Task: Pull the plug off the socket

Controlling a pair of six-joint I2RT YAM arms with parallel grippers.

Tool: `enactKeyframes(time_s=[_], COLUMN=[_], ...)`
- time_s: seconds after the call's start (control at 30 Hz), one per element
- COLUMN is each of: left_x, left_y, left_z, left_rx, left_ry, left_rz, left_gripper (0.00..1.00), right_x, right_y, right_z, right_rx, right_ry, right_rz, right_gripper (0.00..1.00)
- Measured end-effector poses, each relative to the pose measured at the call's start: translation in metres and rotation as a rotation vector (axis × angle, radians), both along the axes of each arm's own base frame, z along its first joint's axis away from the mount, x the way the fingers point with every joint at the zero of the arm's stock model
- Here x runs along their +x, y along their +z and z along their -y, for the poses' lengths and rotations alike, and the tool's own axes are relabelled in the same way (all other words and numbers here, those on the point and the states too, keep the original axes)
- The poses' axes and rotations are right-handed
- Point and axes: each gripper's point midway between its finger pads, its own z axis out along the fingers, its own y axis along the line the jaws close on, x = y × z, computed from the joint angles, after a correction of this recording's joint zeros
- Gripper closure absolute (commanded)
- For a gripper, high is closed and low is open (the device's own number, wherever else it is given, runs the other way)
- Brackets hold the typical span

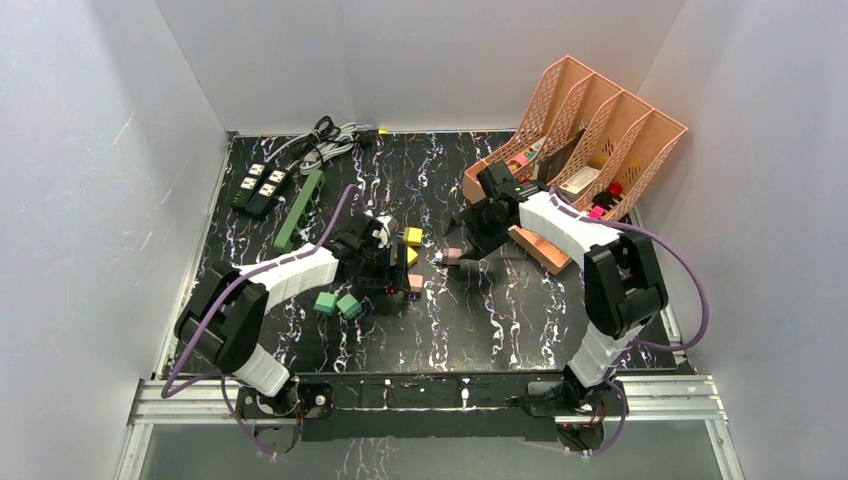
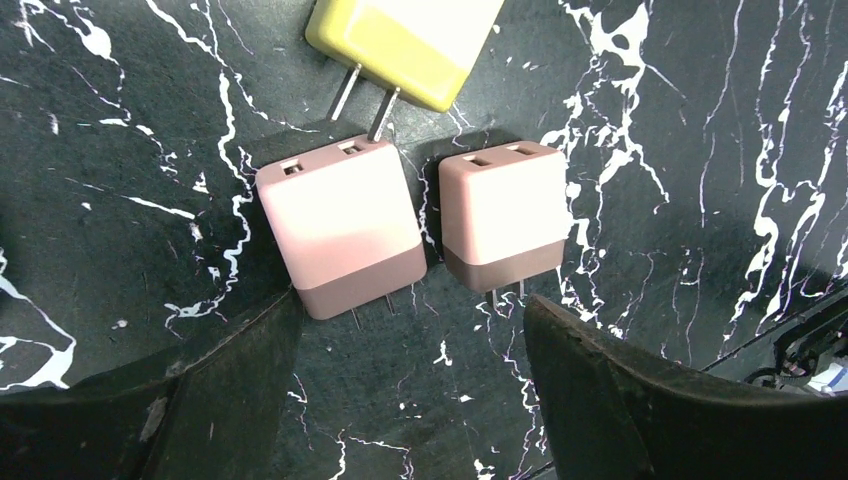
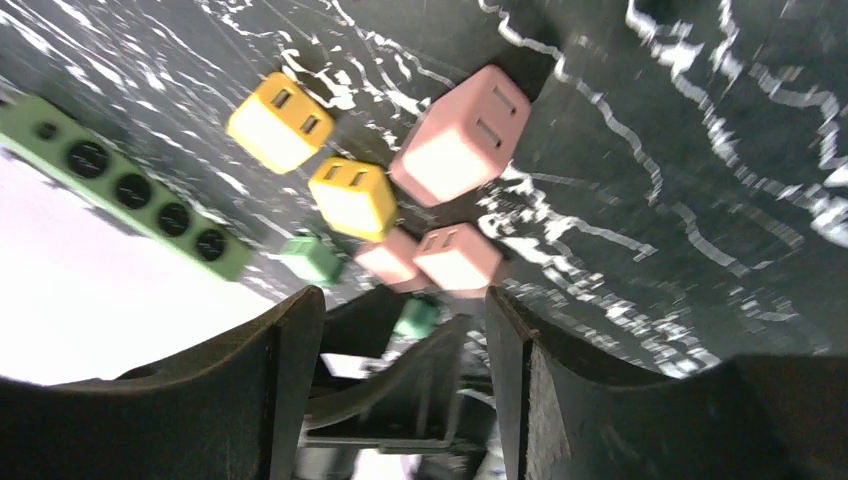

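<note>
My left gripper should go outward past the pink plug blocks and the nearer yellow plug and then down onto the farther yellow plug, because it is beyond them.
Two pink plug blocks (image 2: pixel 345 225) (image 2: pixel 505 215) lie side by side on the black marbled table, slots up, just ahead of my left gripper (image 2: pixel 410 400), which is open and empty. A yellow plug (image 2: pixel 400 45) lies beyond them, its bare prongs touching the left pink block's slotted end. In the top view the left gripper (image 1: pixel 385 272) hovers beside this cluster (image 1: pixel 415 283). My right gripper (image 3: pixel 400 400) is open and empty, above and short of a separate pink plug (image 3: pixel 460 150), also seen from above (image 1: pixel 452 255). The right gripper (image 1: pixel 472 238) hangs over it.
Two yellow plugs (image 1: pixel 412 237) and two green plugs (image 1: pixel 337 304) lie around the cluster. A green power strip (image 1: pixel 298 210), black power strips (image 1: pixel 260 185) and coiled cables (image 1: pixel 330 140) sit at the back left. A pink file organizer (image 1: pixel 590 130) stands at the back right.
</note>
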Motion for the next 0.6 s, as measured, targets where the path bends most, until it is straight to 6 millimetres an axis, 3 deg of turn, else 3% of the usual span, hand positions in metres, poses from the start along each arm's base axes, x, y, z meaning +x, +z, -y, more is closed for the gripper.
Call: enactKeyframes(time_s=[0.2,0.3,0.47,0.6], left_x=[0.002,0.008,0.031,0.050], left_y=[0.011,0.022,0.059,0.085], left_z=[-0.002,-0.002,0.010,0.016], left_rx=[0.001,0.021,0.013,-0.001], left_ry=[-0.010,-0.039,-0.165,-0.279], left_rz=[0.039,0.067,0.190,0.276], left_gripper=[0.20,0.18,0.16,0.16], right_x=[0.008,0.010,0.018,0.015], right_y=[0.013,-0.002,-0.041,-0.052], right_z=[-0.008,-0.009,-0.010,-0.002], right_rx=[0.091,0.066,-0.029,-0.090], right_ry=[-0.244,-0.292,-0.312,-0.328], right_rz=[-0.115,-0.196,-0.308,-0.336], right_gripper=[0.33,0.37,0.42,0.47])
